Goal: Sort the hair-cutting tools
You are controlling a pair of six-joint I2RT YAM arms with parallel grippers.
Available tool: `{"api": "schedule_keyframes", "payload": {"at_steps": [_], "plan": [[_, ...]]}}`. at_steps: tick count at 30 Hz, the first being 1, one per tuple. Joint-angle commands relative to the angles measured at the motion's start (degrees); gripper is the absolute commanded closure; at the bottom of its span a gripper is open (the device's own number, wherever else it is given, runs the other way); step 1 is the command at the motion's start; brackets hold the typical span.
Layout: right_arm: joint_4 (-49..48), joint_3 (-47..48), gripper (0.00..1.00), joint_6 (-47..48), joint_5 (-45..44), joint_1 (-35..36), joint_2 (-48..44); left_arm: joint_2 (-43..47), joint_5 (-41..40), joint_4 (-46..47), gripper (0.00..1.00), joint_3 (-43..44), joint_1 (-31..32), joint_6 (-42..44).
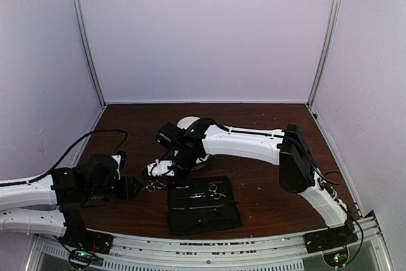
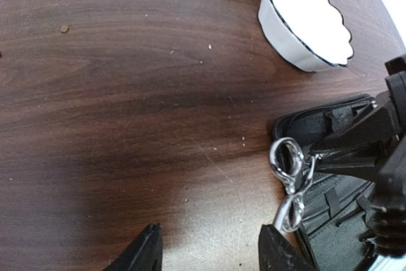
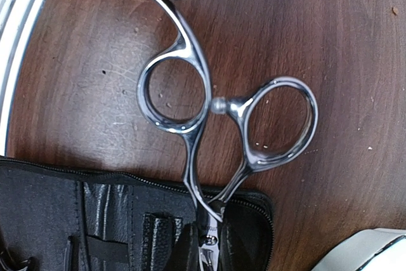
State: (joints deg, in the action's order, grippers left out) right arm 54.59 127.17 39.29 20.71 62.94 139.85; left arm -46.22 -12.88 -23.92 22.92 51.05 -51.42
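Next, my right gripper will go down and to the right in the top view over the case's far corner [image 1: 177, 185] [image 3: 252, 219] and release the scissors, since their rings overhang it.
My right gripper [image 3: 209, 255] is shut on a pair of silver scissors [image 3: 219, 115] near their pivot. The ring handles stick out past the corner of the open black case [image 3: 76, 214], just over the table. In the top view these scissors [image 1: 152, 185] lie between the two grippers. My left gripper [image 2: 209, 252] is open and empty, low over the table, with the rings [image 2: 288, 182] just past its right finger. A second pair of scissors [image 1: 214, 193] lies in the case [image 1: 203, 207]. I cannot make out the thin black tools.
A white scalloped bowl [image 2: 307, 20] stands on the table beyond the case, and also shows behind the right gripper in the top view [image 1: 162, 168]. Another white bowl [image 1: 187, 123] stands further back. The right arm [image 1: 247, 141] reaches across the table's middle.
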Motion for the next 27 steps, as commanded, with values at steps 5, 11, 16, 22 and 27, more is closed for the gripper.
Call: {"api": "schedule_keyframes", "payload": {"at_steps": [5,11,16,22,27], "plan": [[-0.73,1.85,1.0,1.3,-2.34,0.3,2.0,1.84,0.81,2.79,0.45,-0.11,-0.16,-0.16],[1.77,2.89,1.0,1.29,-4.71,0.28,2.57,2.62,0.55,2.31,0.45,-0.15,-0.14,-0.18],[4.87,2.86,1.0,0.15,-6.62,0.29,2.41,1.87,0.39,2.85,0.45,-0.07,-0.16,0.29],[6.99,1.1,1.0,-1.87,-9.46,0.25,2.12,0.18,0.87,3.92,0.45,0.2,-0.16,0.83],[7.14,-0.55,1.0,-3.72,-11.82,0.09,1.7,-0.6,1.02,4.57,0.45,0.29,-0.16,1.06]]}}
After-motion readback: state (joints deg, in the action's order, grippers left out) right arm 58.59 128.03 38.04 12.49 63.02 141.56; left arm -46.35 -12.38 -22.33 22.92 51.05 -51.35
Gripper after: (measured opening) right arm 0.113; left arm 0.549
